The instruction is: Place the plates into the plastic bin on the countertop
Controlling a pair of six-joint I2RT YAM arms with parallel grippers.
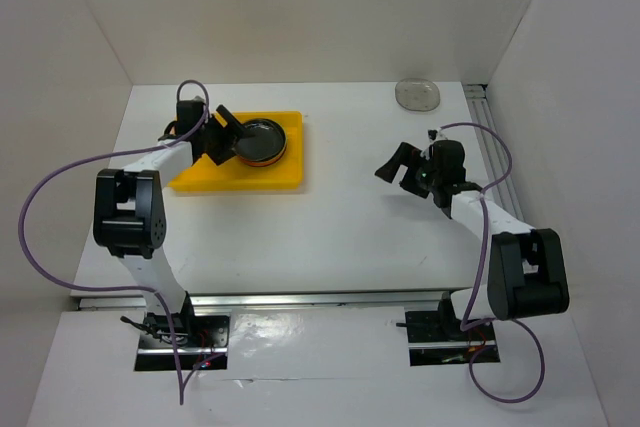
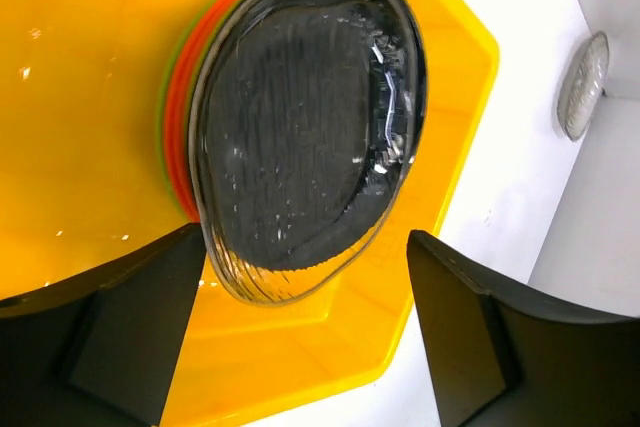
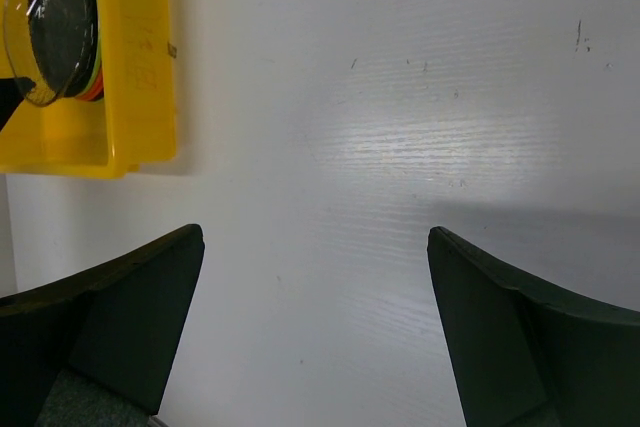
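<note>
Next, my right gripper moves outward and down onto the plate's rim on the metal bar's side (image 1: pixel 437 99), since the lone clear plate is outside the bin.
The yellow bin (image 1: pixel 210 175) lies at the back left of the white countertop (image 1: pixel 350 227). In it is a stack of plates (image 1: pixel 262 140). In the left wrist view the top one is a clear rounded-square plate (image 2: pixel 300 147) over a black one, with orange (image 2: pixel 180 127) and lime-green rims showing beneath. My left gripper (image 1: pixel 226 137) is open and empty, its jaws standing either side of the stack's near edge (image 2: pixel 305 297). A second clear plate (image 1: pixel 417 94) lies alone at the back right. My right gripper (image 1: pixel 398 172) is open and empty above bare countertop (image 3: pixel 315 277).
White walls close in the countertop at the back and both sides. A metal rail (image 1: pixel 495 162) runs along the right edge. In the right wrist view the bin (image 3: pixel 135 77) and its stack (image 3: pixel 55 27) show at the top left. The lone clear plate shows in the left wrist view (image 2: pixel 583 87).
</note>
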